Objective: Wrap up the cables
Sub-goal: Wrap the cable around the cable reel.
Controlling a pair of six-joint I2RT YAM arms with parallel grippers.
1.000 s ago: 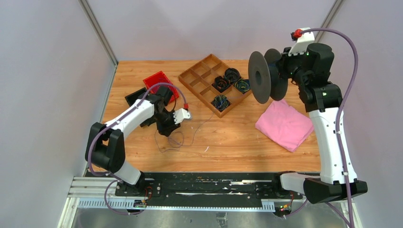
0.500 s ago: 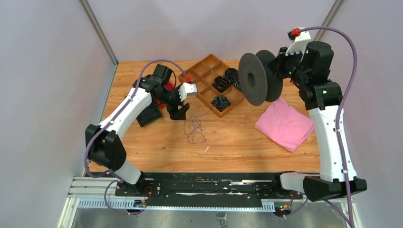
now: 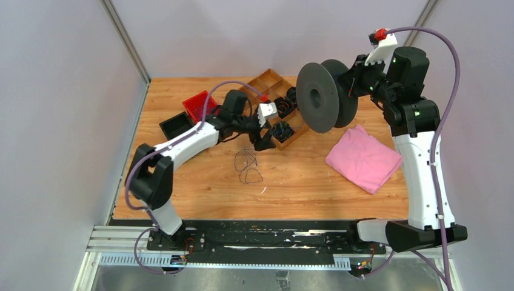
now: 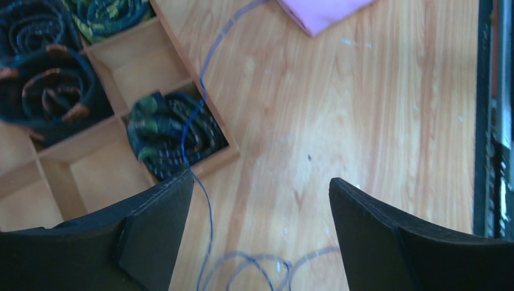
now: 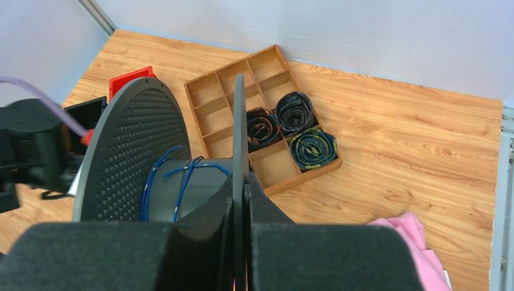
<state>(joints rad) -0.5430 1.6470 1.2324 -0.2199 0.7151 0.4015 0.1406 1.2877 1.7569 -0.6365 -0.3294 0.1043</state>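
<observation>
I will next lower my left gripper and move it toward the spool, over the tray's near corner point(image 3: 280, 139) point(image 4: 187, 140), because the thin cable runs there from the spool's loops.
A thin dark-blue cable point(image 3: 246, 165) lies in loose loops on the wooden table, just near of the left gripper point(image 3: 264, 139). In the left wrist view this cable point(image 4: 205, 79) runs from the top of the picture over the tray corner, past one fingertip point(image 4: 182, 185), down to the loops. The left gripper point(image 4: 260, 191) is open and holds nothing. The right gripper point(image 5: 244, 182) is shut on a flange of the dark grey spool point(image 5: 136, 151), held high over the table's far side. A few blue cable turns point(image 5: 176, 182) sit on the spool's core.
A wooden compartment tray point(image 3: 254, 97) holds rolled-up dark cloths point(image 4: 176, 133) point(image 5: 312, 147) in several cells. A pink cloth point(image 3: 362, 159) lies at the right. A red bin point(image 3: 197, 104) and a black bin point(image 3: 176, 125) stand at the far left.
The left arm rose from the table and swung right and farther away to the tray corner, opening as it went. The cable loops shifted right. The spool moved slightly left.
</observation>
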